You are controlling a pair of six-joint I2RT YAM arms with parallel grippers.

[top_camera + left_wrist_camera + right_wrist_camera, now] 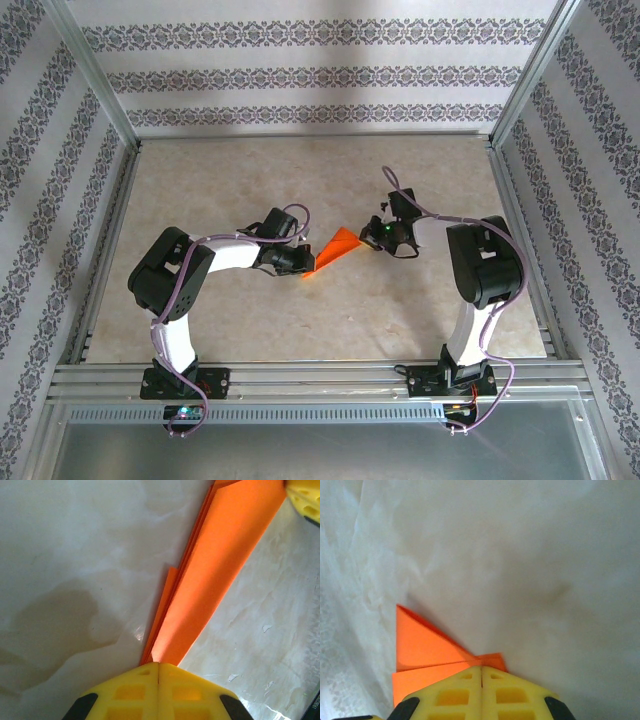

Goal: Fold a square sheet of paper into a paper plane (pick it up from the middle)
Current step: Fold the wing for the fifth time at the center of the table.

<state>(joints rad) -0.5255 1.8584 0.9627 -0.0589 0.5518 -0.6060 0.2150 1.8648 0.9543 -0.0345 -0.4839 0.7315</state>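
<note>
The folded layers already lie together, so the robot's right gripper should move away from the left gripper, past the wide end's outer corner [361,241] [499,660], and lift off the paper.
The paper plane [338,248] is a bright orange-red folded triangle lying mid-table between my two grippers. My left gripper [303,266] is shut, and its yellow tips meet the plane's narrow pointed end [158,664]. In the left wrist view the paper plane [215,565] runs away to the upper right, with layered edges along its left side, up to a yellow fingertip [305,497] of the right gripper. My right gripper [375,236] is also shut, its tips [481,667] over the wide end of the paper plane [422,645]. Whether either gripper pinches the paper is hidden.
The beige marbled tabletop [250,190] is fenced by aluminium rails [100,250] at the left, right and near sides. Patterned walls [320,70] close off the back and both sides. Open room lies behind and in front of the grippers.
</note>
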